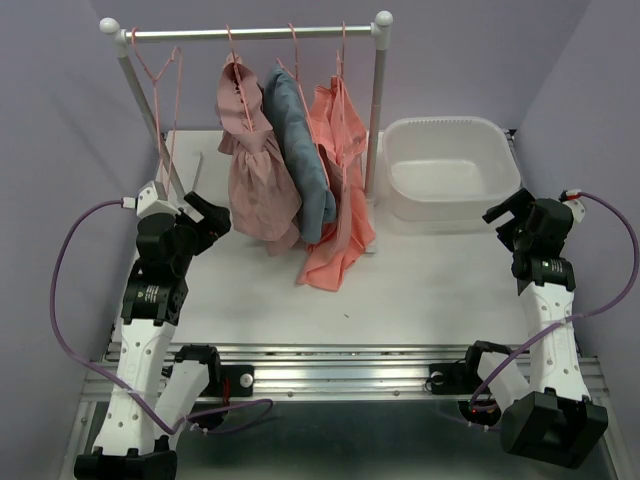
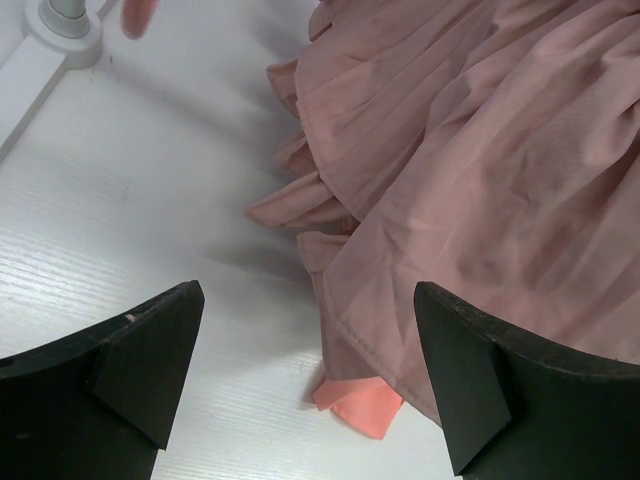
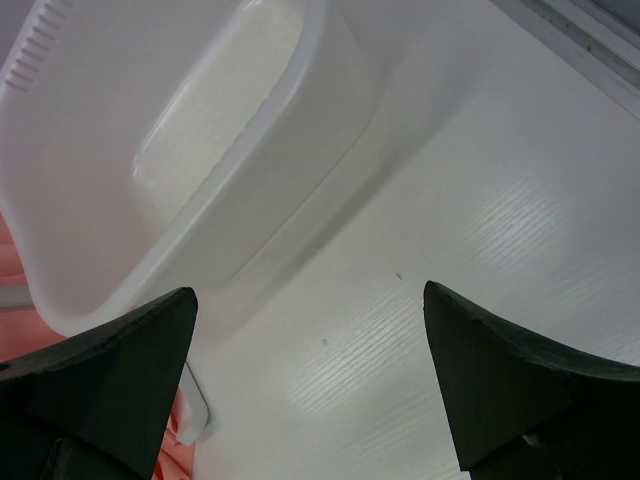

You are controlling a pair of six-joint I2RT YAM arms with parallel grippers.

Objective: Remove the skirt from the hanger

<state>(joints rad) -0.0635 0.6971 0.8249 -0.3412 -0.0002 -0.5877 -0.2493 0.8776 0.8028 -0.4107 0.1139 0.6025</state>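
Observation:
The coral garment's hanger neck (image 1: 342, 62) is bare beneath the rod (image 1: 250, 33), so my left gripper will move up, outward and to the right in the top view onto it.
Three garments hang on pink hangers from the rack rod (image 1: 250, 33): a dusty-pink ruffled one (image 1: 258, 170), a blue one (image 1: 300, 150) and a coral one (image 1: 340, 190) that trails onto the table. I cannot tell which one is the skirt. My left gripper (image 1: 207, 222) is open and empty, just left of the dusty-pink hem. In the left wrist view the dusty-pink cloth (image 2: 480, 150) fills the upper right, a coral corner (image 2: 360, 405) pokes out beneath it, and the gripper (image 2: 310, 380) is open. My right gripper (image 1: 505, 222) is open and empty beside the bin.
An empty pink hanger (image 1: 160, 75) hangs at the rod's left end. A white bin (image 1: 450, 165) stands at the back right and shows in the right wrist view (image 3: 150, 130). The rack's posts (image 1: 376, 110) and a foot (image 2: 65, 20) rest on the white table (image 1: 420, 290).

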